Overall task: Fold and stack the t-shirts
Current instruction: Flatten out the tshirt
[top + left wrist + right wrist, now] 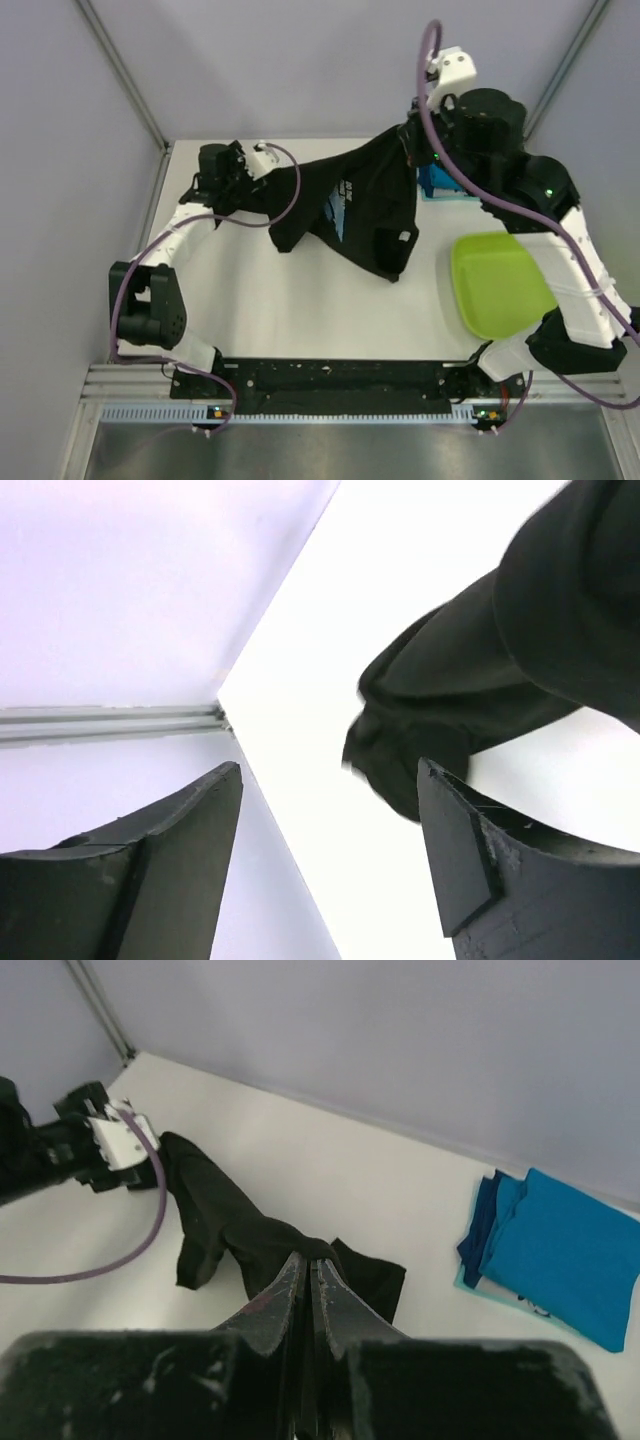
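Note:
The shirt's loose near corner hangs back of my left gripper and to its right in the top view, so that gripper's fingers move that way onto it next.
The black t-shirt [350, 205] with a light streaked print hangs above the table, bunched at its top right corner in my right gripper [408, 135], which is shut on it; the right wrist view shows the jaws [307, 1256] pinched on the cloth [220, 1215]. My left gripper [250, 190] is open at the shirt's left edge. In the left wrist view [330, 764] nothing lies between the jaws, and the black cloth [520, 630] hangs just beyond the right finger. A stack of folded teal-blue t-shirts [440, 185] lies at the back right, also in the right wrist view [560, 1250].
A lime-green plastic tub [500, 285] sits on the right side of the white table [300, 310], beside the right arm. Grey walls close in the table's back and left. The left arm's purple cable [110, 1260] loops near the shirt.

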Controlling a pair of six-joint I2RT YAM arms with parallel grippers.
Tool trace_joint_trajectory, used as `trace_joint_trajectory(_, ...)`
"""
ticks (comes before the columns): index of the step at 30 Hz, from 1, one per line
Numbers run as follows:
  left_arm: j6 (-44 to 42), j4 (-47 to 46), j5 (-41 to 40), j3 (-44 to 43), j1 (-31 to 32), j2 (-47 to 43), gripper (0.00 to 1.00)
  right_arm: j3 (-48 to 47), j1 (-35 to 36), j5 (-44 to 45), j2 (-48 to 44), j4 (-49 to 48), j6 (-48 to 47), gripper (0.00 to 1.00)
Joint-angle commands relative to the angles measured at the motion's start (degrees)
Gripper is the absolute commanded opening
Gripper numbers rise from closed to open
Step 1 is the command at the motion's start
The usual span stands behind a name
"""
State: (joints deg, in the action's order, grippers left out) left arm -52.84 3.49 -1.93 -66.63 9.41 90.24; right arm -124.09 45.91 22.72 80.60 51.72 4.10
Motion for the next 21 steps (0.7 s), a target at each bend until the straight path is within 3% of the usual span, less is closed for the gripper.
trace_joint_trajectory(1,0.7,11.5,16.2,-1.4,-2.1,-3.4,0.77,3.2,-2.0,-1.8,2.2,-2.5,3.2,0.0)
trace_joint_trajectory(5,-1.6,21.2,27.8,0.3,-4.0,-9.6,0.77,6.5,-3.3,-4.3,2.5,-2.8,4.1,0.0)
trace_joint_trajectory(8,-1.9,27.1,34.4,4.0,-1.2,-14.3,0.64,8.8,-3.9,-4.4,2.5,-2.9,3.6,0.0)
trace_joint_trajectory(10,-0.9,27.1,32.5,8.4,3.5,-15.5,0.55,9.8,-4.5,-4.8,1.8,-3.2,3.5,0.0)
trace_joint_trajectory(14,-0.3,23.2,23.0,13.0,8.7,-10.9,0.56,11.7,-5.4,-5.0,0.7,-3.7,3.2,0.0)
trace_joint_trajectory(17,2.1,26.7,16.7,7.2,8.8,-2.0,0.62,12.6,-5.7,-4.4,-0.2,-4.1,3.1,0.0)
trace_joint_trajectory(21,5.6,29.1,15.1,1.4,9.0,6.5,0.64,13.8,-5.7,-4.0,-1.1,-4.8,3.1,0.0)
